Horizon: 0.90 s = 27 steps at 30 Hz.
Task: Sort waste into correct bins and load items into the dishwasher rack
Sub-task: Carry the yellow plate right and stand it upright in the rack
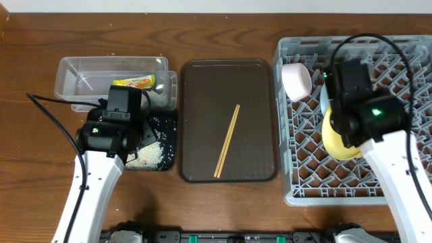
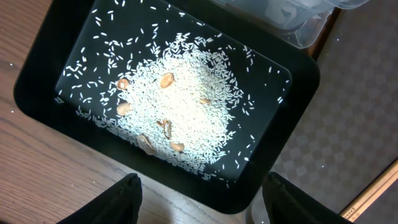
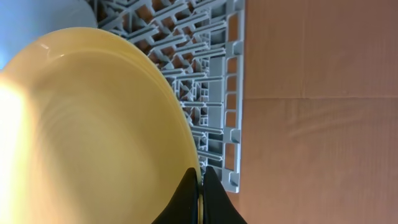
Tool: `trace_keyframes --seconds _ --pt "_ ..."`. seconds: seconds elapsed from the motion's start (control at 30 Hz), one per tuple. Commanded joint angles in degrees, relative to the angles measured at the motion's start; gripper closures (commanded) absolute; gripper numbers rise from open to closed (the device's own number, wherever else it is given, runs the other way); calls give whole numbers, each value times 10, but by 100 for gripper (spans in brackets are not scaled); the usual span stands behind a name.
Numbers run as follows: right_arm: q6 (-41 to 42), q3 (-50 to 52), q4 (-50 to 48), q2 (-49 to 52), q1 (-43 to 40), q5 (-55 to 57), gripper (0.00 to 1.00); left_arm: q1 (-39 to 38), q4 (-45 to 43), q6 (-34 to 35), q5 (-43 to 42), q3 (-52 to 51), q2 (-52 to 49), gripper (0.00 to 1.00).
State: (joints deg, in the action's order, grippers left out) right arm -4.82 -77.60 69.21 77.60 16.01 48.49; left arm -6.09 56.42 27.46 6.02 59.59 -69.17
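The yellow plate can stand on edge on the rack's side by the brown serving tray, as empty slots there [image 1: 310, 150] [image 3: 208, 144] can take it, so my right gripper will move down and toward that side.
My right gripper [image 3: 200, 186] is shut on the rim of the round yellow plate [image 3: 87, 124]. It holds the plate on edge over the grey dishwasher rack [image 1: 378, 182], beside a light-blue bowl [image 3: 37, 18]. A white bowl [image 1: 297, 79] lies in the rack's far left corner. My left gripper [image 2: 202, 208] hangs open and empty above the near edge of the black tray [image 2: 37, 74], which holds loose rice [image 2: 186, 106] and a few nut pieces. The clear tub [image 1: 81, 74] behind it holds the printed wrapper [image 1: 138, 82]. Two chopsticks [image 1: 227, 140] lie on the brown serving tray [image 1: 202, 88].
The brown serving tray sits between the bins on the left and the rack on the right. Bare wooden table [image 1: 223, 209] runs along the front and far left. A black cable [image 1: 50, 111] trails from the left arm over the table.
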Motion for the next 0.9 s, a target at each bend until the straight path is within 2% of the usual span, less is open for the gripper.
trace_keyframes --seconds 0.0,0.27,0.33,0.4,0.47,0.57,0.73,0.87 --pt "16 -3 0 25 25 19 99 3 1 9 9 -2 -2 35" --pt "16 -3 -2 64 76 14 99 3 1 9 9 -3 -2 35" --pt "16 -3 -3 68 88 -19 88 3 1 9 9 -2 -2 35" --pt "31 -3 -12 68 94 -72 63 3 1 9 9 -2 -2 35" --pt "61 -3 -21 68 94 -110 50 3 1 9 9 -2 -2 35" --pt "99 -3 -26 67 94 -132 47 3 1 9 9 -3 -2 35" --pt "163 -3 -26 44 94 -148 32 3 1 9 9 -3 -2 35" --pt "177 -3 -35 -1 92 -163 24 3 1 9 9 -2 -2 35"
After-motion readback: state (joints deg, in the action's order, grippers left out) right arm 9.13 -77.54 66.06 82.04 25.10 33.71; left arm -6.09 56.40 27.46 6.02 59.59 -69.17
